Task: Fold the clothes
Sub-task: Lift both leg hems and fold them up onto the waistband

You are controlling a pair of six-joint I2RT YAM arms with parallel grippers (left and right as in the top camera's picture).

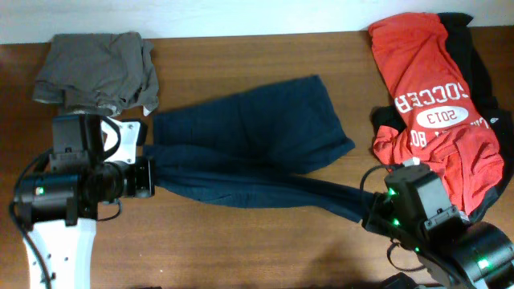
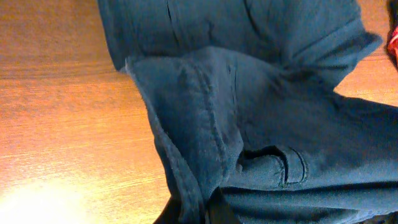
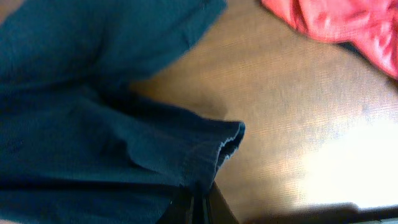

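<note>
My left gripper should carry the shorts' near waistband corner outward and let go of it at the shorts' far waistband corner by the grey-brown garment, because that far corner is farther out than the gripper.
The dark navy shorts (image 1: 257,148) lie across the middle of the wooden table, one leg spread toward the back, the other stretched taut between the two arms. My left gripper (image 1: 148,177) is shut on the shorts' waistband end; the left wrist view shows the cloth (image 2: 249,124) pinched between the fingers (image 2: 199,208). My right gripper (image 1: 371,210) is shut on the leg hem; the right wrist view shows the hem (image 3: 205,149) bunched in the closed fingers (image 3: 198,205). A red jersey with white lettering (image 1: 434,88) lies over a black garment (image 1: 478,60) at back right.
A grey-brown garment (image 1: 96,68) lies crumpled at the back left corner. Bare wooden tabletop (image 1: 241,249) runs along the front between the arms. The red jersey's edge shows in the right wrist view (image 3: 336,22).
</note>
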